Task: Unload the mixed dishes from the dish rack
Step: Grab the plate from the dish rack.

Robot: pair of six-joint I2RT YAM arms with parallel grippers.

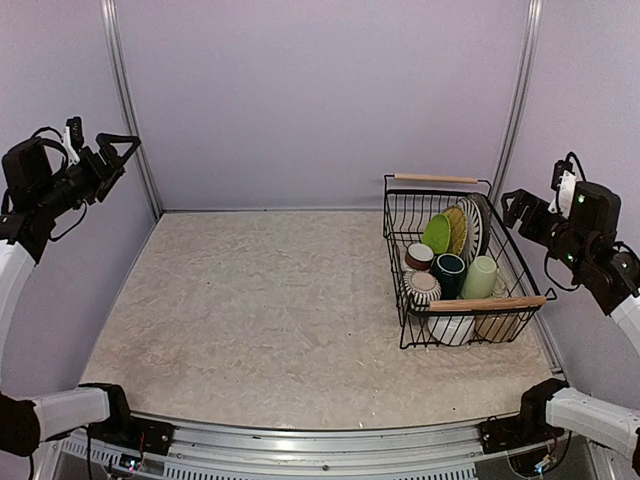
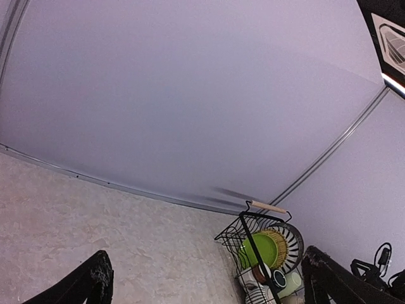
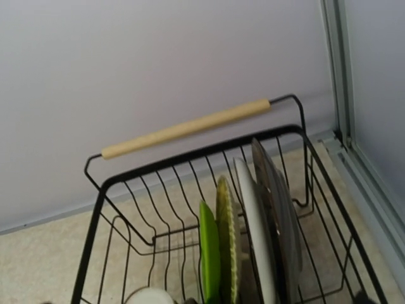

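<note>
Next, my right gripper moves outward and down over the top rim of the dark plate (image 1: 480, 199) nearest the rack's side. The open rack beside it leaves finger room.
The black wire dish rack (image 1: 401, 300) stands at the table's right side, with its wooden handles at the far and near ends. It holds upright lime-green (image 1: 436, 233), yellowish (image 1: 456, 228) and striped (image 1: 470, 225) plates. In front of them are a brown-white mug (image 1: 419, 257), a dark teal mug (image 1: 448, 270), a pale green mug (image 1: 480, 277) and a striped cup (image 1: 422, 288). White bowls (image 1: 450, 328) sit at the near end. My left gripper (image 1: 118, 150) is open, empty and raised at the far left. My right gripper (image 1: 516, 210) is open and hovers just right of the rack, above the plates (image 3: 211, 253).
Lilac walls enclose the table on three sides, and the rack sits close to the right wall. The rack's far wooden handle (image 3: 186, 128) lies ahead of my right gripper. Both arm bases sit at the near edge.
</note>
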